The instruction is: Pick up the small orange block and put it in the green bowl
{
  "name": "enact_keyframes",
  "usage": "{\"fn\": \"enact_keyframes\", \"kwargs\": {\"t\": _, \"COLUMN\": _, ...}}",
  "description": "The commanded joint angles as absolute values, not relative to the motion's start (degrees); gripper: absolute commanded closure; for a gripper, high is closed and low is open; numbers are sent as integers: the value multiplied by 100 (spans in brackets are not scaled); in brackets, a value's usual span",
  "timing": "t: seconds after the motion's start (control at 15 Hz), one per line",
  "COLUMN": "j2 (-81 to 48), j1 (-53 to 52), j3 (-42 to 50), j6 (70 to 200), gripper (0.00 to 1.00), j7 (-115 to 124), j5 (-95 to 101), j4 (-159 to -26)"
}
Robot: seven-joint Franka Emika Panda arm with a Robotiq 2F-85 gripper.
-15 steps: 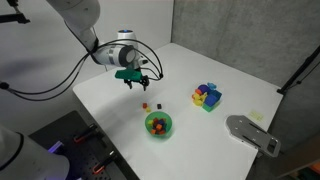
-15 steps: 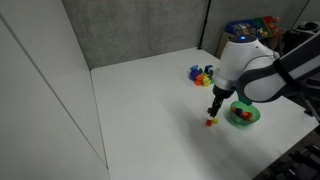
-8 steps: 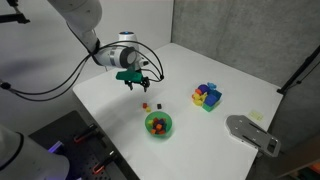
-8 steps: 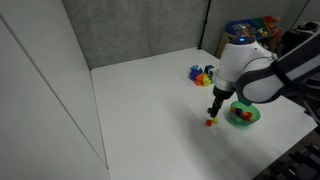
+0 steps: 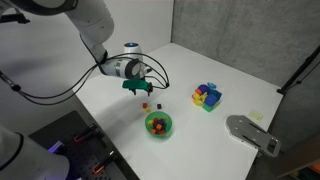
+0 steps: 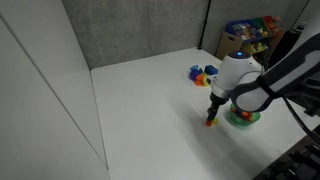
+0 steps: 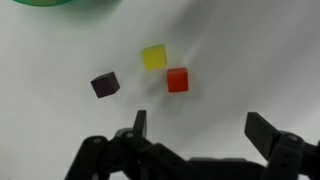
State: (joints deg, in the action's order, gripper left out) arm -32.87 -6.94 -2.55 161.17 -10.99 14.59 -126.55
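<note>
The small orange block (image 7: pixel 177 79) lies below my gripper, close by the yellow cube (image 7: pixel 154 57), so my gripper needs to lower its open fingers around that block alone and close.
In the wrist view the small orange block (image 7: pixel 177 80) lies on the white table, right next to a tiny yellow cube (image 7: pixel 154 57). A dark cube (image 7: pixel 105 85) lies apart to its left. My gripper (image 7: pixel 200 128) is open and empty, with its fingers still well above the orange block. The green bowl shows as a sliver at the top edge (image 7: pixel 50 3). In both exterior views the gripper (image 5: pixel 138 88) (image 6: pixel 211 117) hangs low over the table beside the green bowl (image 5: pixel 159 124) (image 6: pixel 243 116), which holds some small coloured pieces.
A cluster of blue, yellow and red blocks (image 5: pixel 207 96) (image 6: pixel 203 74) sits farther back on the white table (image 5: pixel 230 70). A grey device (image 5: pixel 252 134) lies at one table corner. Shelves with coloured items (image 6: pixel 250 30) stand behind the table.
The arm has moved down and closer to the small cubes near the bowl. The gripper stays open; the blocks have not moved.
</note>
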Motion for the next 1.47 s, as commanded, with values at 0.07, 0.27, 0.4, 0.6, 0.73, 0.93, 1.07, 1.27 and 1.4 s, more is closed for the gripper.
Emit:
{"fn": "enact_keyframes", "kwargs": {"t": 0.07, "j2": -3812, "j1": -457, "j3": -388, "j6": 16504, "gripper": 0, "j7": -1773, "j5": 1606, "j4": -12332}}
{"fn": "enact_keyframes", "kwargs": {"t": 0.27, "j2": -4075, "j1": -394, "j3": -415, "j6": 16667, "gripper": 0, "j7": -2046, "j5": 1634, "j4": -12219}}
{"fn": "enact_keyframes", "kwargs": {"t": 0.4, "j2": -4245, "j1": -407, "j3": -377, "j6": 16768, "gripper": 0, "j7": -2140, "j5": 1687, "j4": -12154}}
{"fn": "enact_keyframes", "kwargs": {"t": 0.6, "j2": -4452, "j1": -427, "j3": -334, "j6": 16945, "gripper": 0, "j7": -2168, "j5": 1764, "j4": -12075}}
{"fn": "enact_keyframes", "kwargs": {"t": 0.73, "j2": -4534, "j1": -515, "j3": -243, "j6": 17103, "gripper": 0, "j7": -2089, "j5": 1830, "j4": -12051}}
{"fn": "enact_keyframes", "kwargs": {"t": 0.93, "j2": -4612, "j1": -666, "j3": -76, "j6": 17278, "gripper": 0, "j7": -1924, "j5": 1822, "j4": -12058}}
{"fn": "enact_keyframes", "kwargs": {"t": 1.07, "j2": -4626, "j1": -762, "j3": 31, "j6": 17280, "gripper": 0, "j7": -1781, "j5": 1753, "j4": -12088}}
{"fn": "enact_keyframes", "kwargs": {"t": 1.27, "j2": -4619, "j1": -834, "j3": 95, "j6": 17206, "gripper": 0, "j7": -1535, "j5": 1652, "j4": -12139}}
{"fn": "enact_keyframes", "kwargs": {"t": 1.4, "j2": -4633, "j1": -818, "j3": 73, "j6": 17166, "gripper": 0, "j7": -1386, "j5": 1593, "j4": -12139}}
